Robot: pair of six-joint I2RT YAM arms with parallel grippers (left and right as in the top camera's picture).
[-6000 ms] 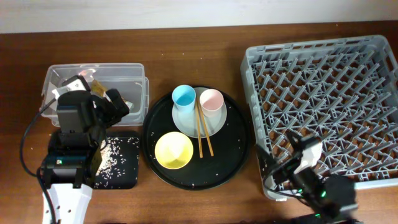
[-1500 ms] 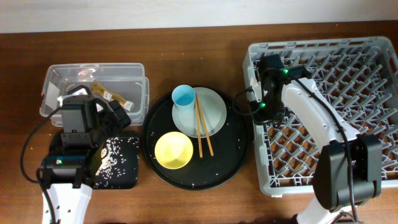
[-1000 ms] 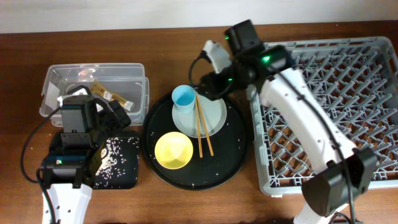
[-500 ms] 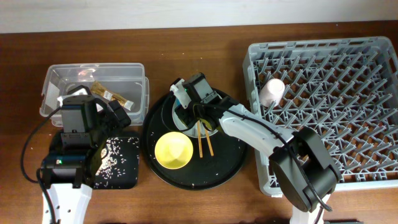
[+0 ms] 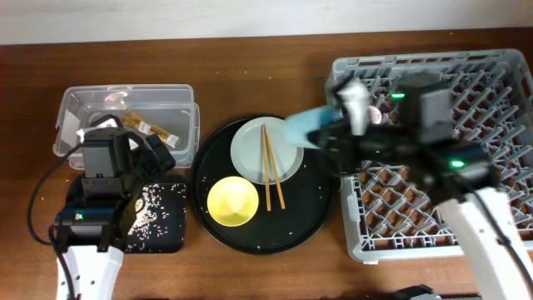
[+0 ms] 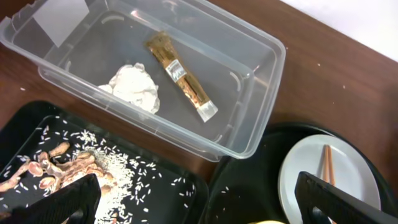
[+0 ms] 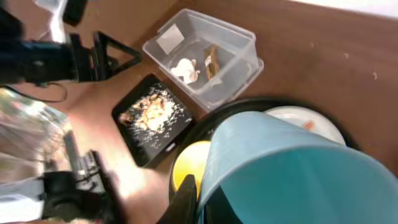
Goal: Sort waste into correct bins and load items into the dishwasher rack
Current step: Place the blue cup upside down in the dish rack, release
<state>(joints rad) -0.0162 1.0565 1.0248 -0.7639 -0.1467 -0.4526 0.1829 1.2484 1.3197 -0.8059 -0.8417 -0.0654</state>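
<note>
The cup needs to be let go next, once my right gripper goes down to the rack slots by the pink cup, below and to its right in the overhead view.
My right gripper (image 5: pixel 329 137) is shut on the light blue cup (image 5: pixel 304 127), one finger (image 7: pixel 186 196) outside its wall. It holds the cup tilted in the air between the round tray and the grey dishwasher rack (image 5: pixel 466 75). The cup (image 7: pixel 292 168) fills the right wrist view. A pink cup (image 5: pixel 376 113) lies in the rack, partly hidden by the blurred arm. The pale plate (image 5: pixel 254 146) carries two chopsticks (image 5: pixel 271 167), with the yellow bowl (image 5: pixel 232 202) beside it. My left gripper (image 6: pixel 202 208) hangs wide open over the clear tub (image 6: pixel 267 81) and black tray (image 6: pixel 149 186).
The tub holds a white tissue (image 6: pixel 134 87) and a gold-brown wrapper (image 6: pixel 181 76). Beige scraps and rice (image 6: pixel 62 171) lie in the shallow black tray. Plate and bowl sit on a large round black tray (image 5: pixel 316 217) in the middle. The rack fills the table's right side.
My right gripper has shut on the blue cup, lifted it off the plate and swung it right toward the rack. The left arm has not moved.
</note>
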